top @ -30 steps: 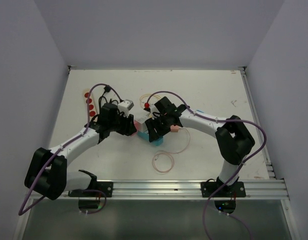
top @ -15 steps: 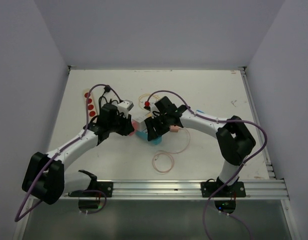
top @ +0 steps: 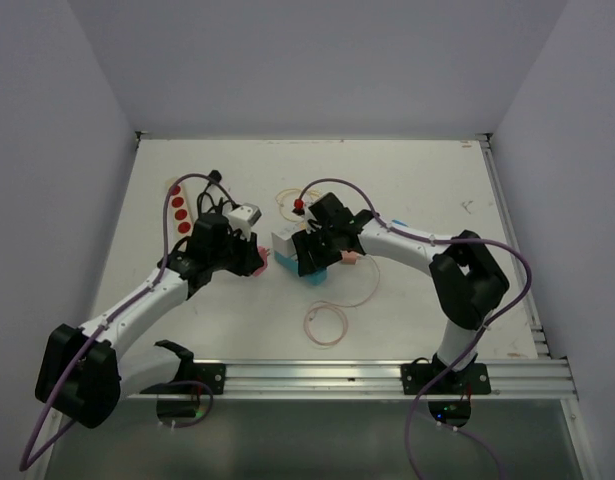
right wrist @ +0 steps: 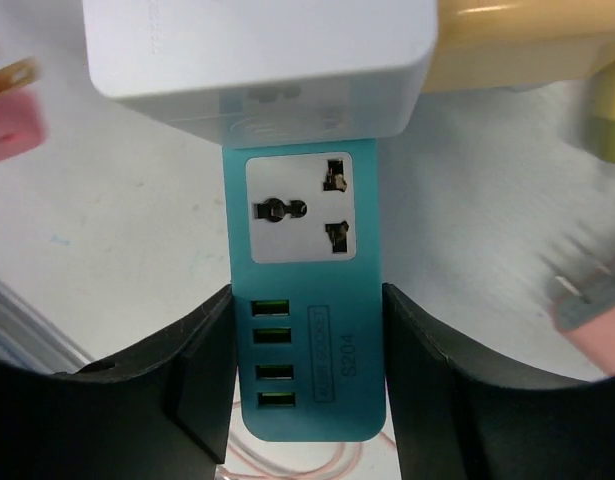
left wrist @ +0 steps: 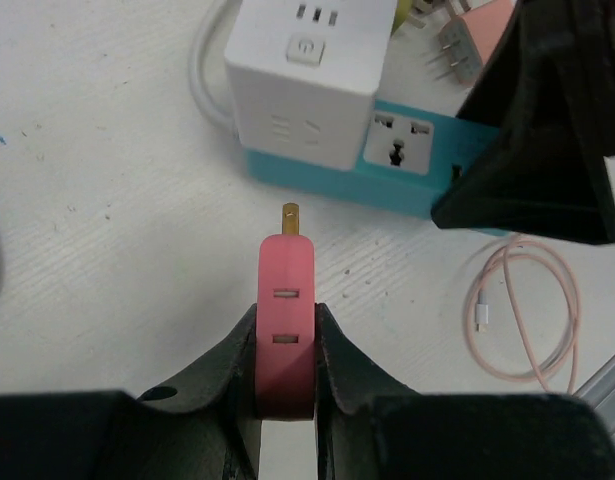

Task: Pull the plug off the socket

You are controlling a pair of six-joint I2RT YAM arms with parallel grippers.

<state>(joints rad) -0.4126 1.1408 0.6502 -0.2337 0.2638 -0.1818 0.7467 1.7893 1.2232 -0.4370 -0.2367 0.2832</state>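
Note:
My left gripper should next move outward, lower and release the plug on the bare tabletop beside the thin rings, which lies outward and below, clear of the socket strip.
The pink plug (left wrist: 287, 265) is out of the teal socket strip (left wrist: 407, 150) and hangs a short way in front of it, its brass prong pointing at the strip. My left gripper (left wrist: 286, 320) is shut on the plug's body; from above the plug (top: 258, 263) sits left of the strip (top: 313, 276). My right gripper (right wrist: 307, 335) is shut on the strip (right wrist: 362, 350), its jaws against both long sides at the USB end. A white cube adapter (right wrist: 257, 50) sits plugged in at the strip's far end.
A second pink plug (top: 349, 257) lies beside the right gripper. A coiled pink cable (top: 325, 323) lies nearer the front rail. A white strip with red dots (top: 177, 205) lies at the far left, thin rings (top: 287, 200) behind the socket.
My left gripper has shut on the pink plug and drawn back to the left, taking it out of the socket. The right gripper has kept its hold on the strip.

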